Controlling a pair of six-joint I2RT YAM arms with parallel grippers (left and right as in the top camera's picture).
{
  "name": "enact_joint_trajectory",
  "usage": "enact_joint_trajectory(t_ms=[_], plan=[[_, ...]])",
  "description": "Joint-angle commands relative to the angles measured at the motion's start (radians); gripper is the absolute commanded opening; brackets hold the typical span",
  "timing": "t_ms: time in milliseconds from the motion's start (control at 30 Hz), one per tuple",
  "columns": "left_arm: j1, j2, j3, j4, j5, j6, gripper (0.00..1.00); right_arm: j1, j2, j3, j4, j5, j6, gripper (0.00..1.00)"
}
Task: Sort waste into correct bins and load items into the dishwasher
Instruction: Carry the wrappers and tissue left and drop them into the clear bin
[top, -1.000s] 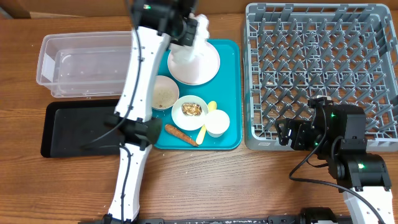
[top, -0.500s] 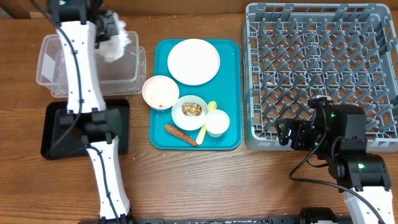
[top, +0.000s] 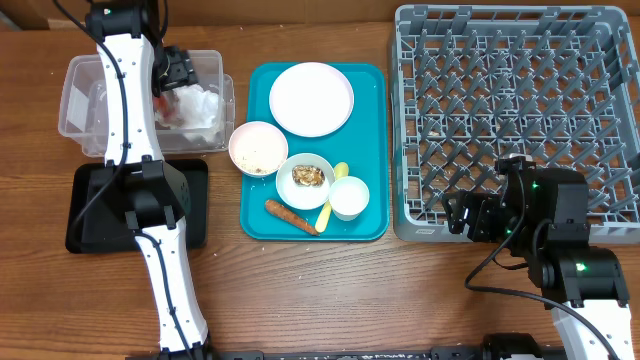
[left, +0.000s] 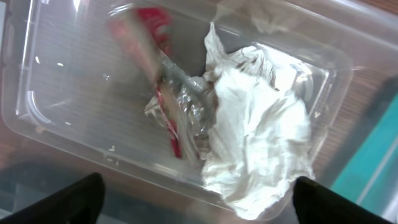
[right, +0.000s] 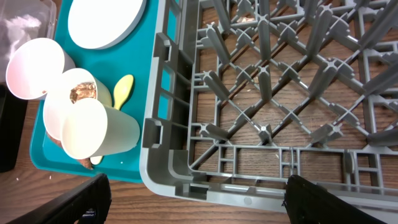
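Observation:
The rice bowl's rim (top: 285, 148) is below my left gripper and to its right in the overhead view, so my left gripper should next go toward the tray and down onto it.
My left gripper (top: 176, 72) hangs open above the clear tub (top: 85, 95); its dark fingers (left: 81, 199) hold nothing. A crumpled white napkin (left: 261, 124) lies loose in the tub beside the red-and-silver wrapper (left: 168, 106). On the teal tray (top: 375, 150) sit the plate (top: 311, 98), a bowl with rice (top: 258, 147), a bowl with a brown scrap (top: 305, 180), the cup (top: 349, 197), the yellow spoon (top: 332, 195) and the carrot (top: 288, 214). My right gripper (top: 460, 215) is open and empty at the front left corner of the grey dish rack (top: 517, 120).
The flat black tray (top: 100, 205) lies in front of the tub, partly under the left arm. The rack's corner wall (right: 168, 155) stands just ahead of the right fingers. Bare wood runs along the table's front edge.
The left arm swung from the plate to the tub carrying the napkin, then opened; the napkin now lies in the tub. The right arm has not moved.

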Motion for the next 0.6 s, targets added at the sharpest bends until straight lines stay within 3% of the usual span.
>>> enact_joint_trajectory(t_ms=[0,167,233,367,567], plan=[[-0.002,-0.018,0.111,-0.033,0.031,0.016,1.0,-0.002,-0.004,0.023,0.0,-0.01,0.003,0.91],[-0.005,-0.027,0.315,-0.121,0.083,0.033,1.0,-0.002,-0.004,0.023,-0.004,-0.01,0.003,0.91],[-0.008,-0.068,0.333,-0.121,0.24,0.114,1.0,-0.002,-0.004,0.023,-0.001,-0.026,0.003,1.0],[-0.032,-0.168,0.333,-0.121,0.523,0.182,1.0,-0.002,-0.004,0.025,0.012,-0.089,0.003,1.0],[-0.152,-0.28,0.323,-0.121,0.492,0.182,1.0,-0.002,-0.004,0.025,0.018,-0.147,0.003,1.0]])
